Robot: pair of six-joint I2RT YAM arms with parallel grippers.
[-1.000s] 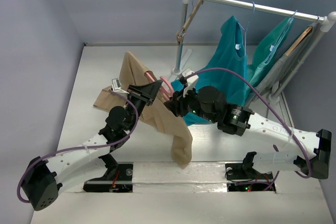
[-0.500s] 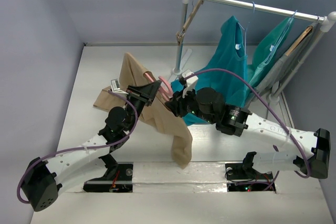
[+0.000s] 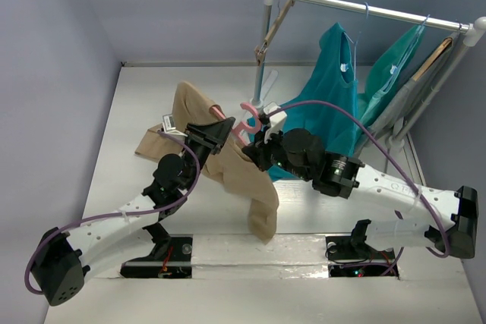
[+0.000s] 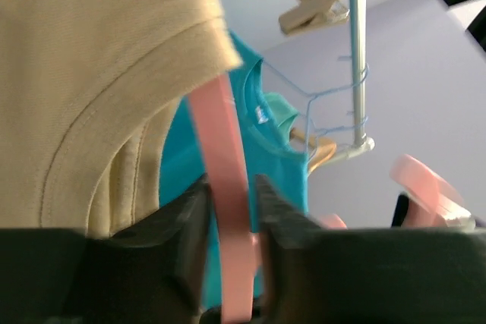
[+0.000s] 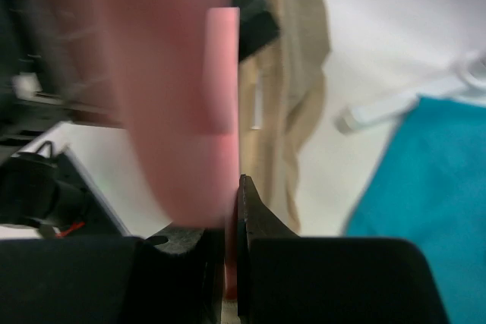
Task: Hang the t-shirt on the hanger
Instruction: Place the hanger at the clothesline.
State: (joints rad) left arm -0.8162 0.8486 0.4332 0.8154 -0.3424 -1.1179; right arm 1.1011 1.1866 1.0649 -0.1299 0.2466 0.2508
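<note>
The rack's top bar point(image 3: 329, 0) has an empty part. I need to lift the hanger in my right gripper up and outward next, hook it over the bar and release it.
The tan t-shirt point(image 3: 228, 165) hangs draped over the pink hanger point(image 3: 247, 115), held up above the table between the two arms. My left gripper point(image 3: 220, 128) is shut on the hanger's pink arm point(image 4: 224, 187), with the shirt's sleeve point(image 4: 99, 89) draped over it just above the jaws. My right gripper point(image 3: 257, 142) is shut on the hanger point(image 5: 182, 89) near its neck; the hook point(image 4: 425, 187) curves up toward the rack. In the right wrist view the shirt point(image 5: 281, 73) hangs down beyond the jaws.
A metal clothes rack point(image 3: 364, 9) stands at the back right with teal garments point(image 3: 330, 104), pale-blue wire hangers and a wooden hanger point(image 3: 433, 55). A wooden clip hanger point(image 3: 269, 32) hangs at its left post. The rack's base foot point(image 5: 395, 108) lies on the white table.
The hanger's hook has swung up and to the right, toward the rack post. The right gripper has shifted slightly with it. The left arm stays put.
</note>
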